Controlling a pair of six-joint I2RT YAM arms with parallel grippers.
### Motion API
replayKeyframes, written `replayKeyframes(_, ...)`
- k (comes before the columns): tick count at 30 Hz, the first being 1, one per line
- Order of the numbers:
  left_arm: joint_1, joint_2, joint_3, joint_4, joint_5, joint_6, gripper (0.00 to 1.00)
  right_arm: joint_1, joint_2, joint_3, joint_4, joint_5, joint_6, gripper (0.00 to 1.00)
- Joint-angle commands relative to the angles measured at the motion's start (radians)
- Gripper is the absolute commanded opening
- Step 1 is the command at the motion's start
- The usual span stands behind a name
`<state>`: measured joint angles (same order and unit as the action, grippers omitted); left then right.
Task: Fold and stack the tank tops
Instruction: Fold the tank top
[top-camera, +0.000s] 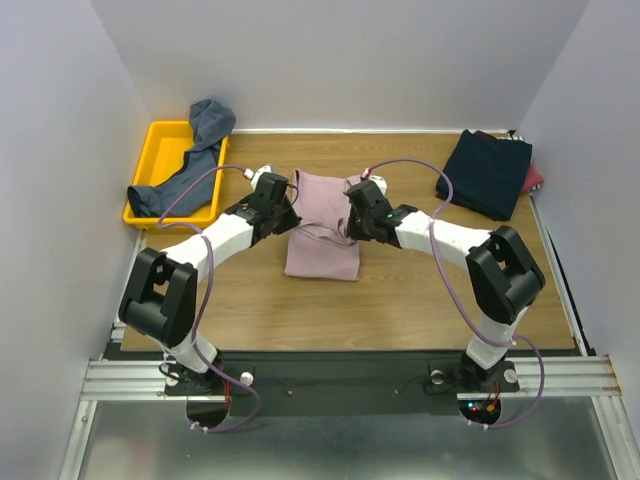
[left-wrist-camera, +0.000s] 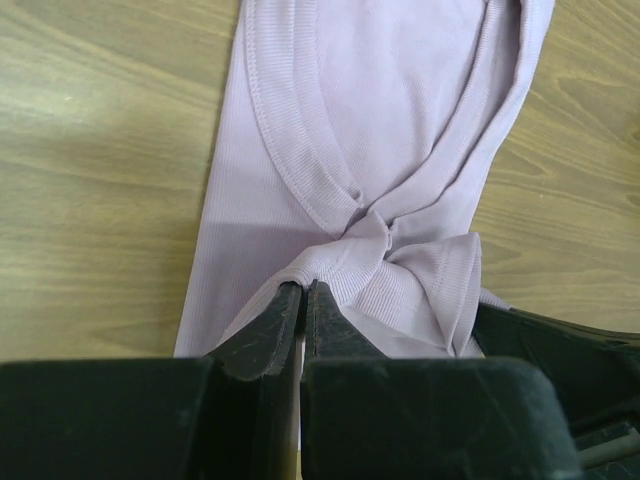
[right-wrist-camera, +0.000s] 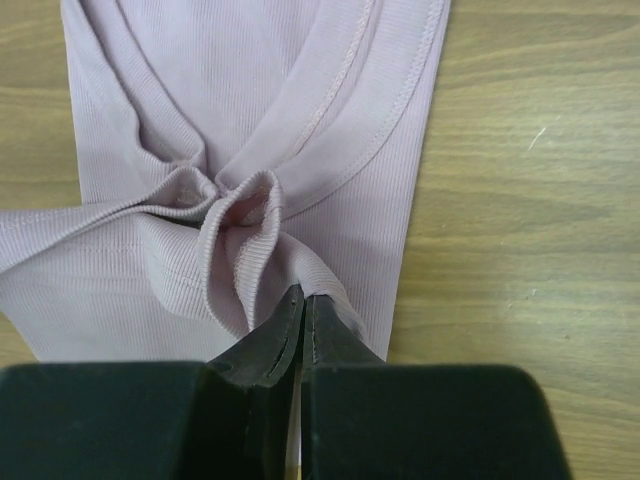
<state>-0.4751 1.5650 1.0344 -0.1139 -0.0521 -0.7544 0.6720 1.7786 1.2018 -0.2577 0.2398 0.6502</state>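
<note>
My left gripper will next slide the tank top's pinched fold a little outward toward the back wall and then let it go, while my right gripper holds the opposite side of the tank top.
A dusty pink tank top lies lengthwise on the wooden table between both arms, its upper part lifted and bunched. My left gripper is shut on a pinched fold of it at its left side; in the left wrist view the jaws clamp ribbed pink cloth. At the right side my right gripper is shut on another fold, its jaws biting the gathered ribbed pink cloth. A slate blue-grey tank top drapes over the yellow tray. A dark navy tank top lies folded at the back right on a red one.
The yellow tray stands at the back left against the wall. White walls close in the table on the left, back and right. Purple cables loop from both arms above the table.
</note>
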Motion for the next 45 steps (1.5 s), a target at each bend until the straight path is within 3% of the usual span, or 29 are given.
replayKeyframes(1, 0.004, 0.000, 0.065, 0.048, 0.028, 0.030, 0.00, -0.020, -0.022, 0.042, 0.063, -0.007, -0.014, 0.00)
replayKeyframes(9, 0.029, 0.032, 0.136, 0.045, 0.035, 0.033, 0.00, -0.048, 0.007, 0.100, 0.069, -0.042, -0.023, 0.00)
replayKeyframes(15, 0.047, 0.141, 0.167, 0.060, 0.047, 0.047, 0.00, -0.077, 0.087, 0.128, 0.067, -0.066, -0.021, 0.01)
replayKeyframes(17, 0.059, 0.188, 0.173, 0.075, 0.085, 0.049, 0.08, -0.092, 0.102, 0.122, 0.069, -0.071, -0.004, 0.15)
replayKeyframes(18, 0.064, 0.199, 0.171, 0.085, 0.098, 0.047, 0.18, -0.097, 0.111, 0.117, 0.071, -0.077, -0.001, 0.31)
replayKeyframes(19, 0.069, 0.207, 0.168, 0.109, 0.104, 0.044, 0.31, -0.103, 0.113, 0.116, 0.069, -0.077, 0.006, 0.39)
replayKeyframes(20, 0.075, 0.202, 0.155, 0.132, 0.115, 0.037, 0.36, -0.115, 0.111, 0.114, 0.069, -0.079, 0.008, 0.46)
replayKeyframes(21, 0.078, 0.195, 0.148, 0.154, 0.116, 0.035, 0.47, -0.121, 0.108, 0.113, 0.069, -0.079, 0.008, 0.57)
replayKeyframes(24, 0.084, 0.142, 0.147, 0.154, 0.103, 0.040, 0.52, -0.143, 0.087, 0.110, 0.067, -0.073, 0.000, 0.76)
replayKeyframes(27, 0.090, 0.051, 0.136, 0.116, 0.060, 0.046, 0.55, -0.153, 0.030, 0.104, 0.067, -0.041, -0.018, 0.84)
replayKeyframes(30, 0.092, -0.012, 0.110, 0.069, -0.015, 0.036, 0.56, -0.153, -0.010, 0.081, 0.067, -0.056, -0.032, 0.84)
replayKeyframes(33, 0.086, -0.094, 0.037, 0.062, -0.015, 0.012, 0.51, -0.135, -0.054, 0.041, 0.069, -0.095, -0.032, 0.72)
replayKeyframes(36, 0.043, -0.144, -0.054, 0.079, -0.002, -0.032, 0.32, -0.088, -0.067, 0.010, 0.069, -0.103, -0.035, 0.38)
replayKeyframes(37, 0.033, -0.157, -0.077, 0.092, 0.007, -0.048, 0.20, -0.075, -0.070, 0.001, 0.069, -0.106, -0.035, 0.34)
replayKeyframes(40, -0.011, -0.163, -0.207, 0.181, 0.047, -0.115, 0.03, -0.020, -0.055, -0.013, 0.072, -0.114, -0.032, 0.29)
replayKeyframes(45, -0.132, -0.096, -0.275, 0.330, 0.109, -0.183, 0.00, 0.031, 0.036, 0.031, 0.080, -0.129, -0.037, 0.26)
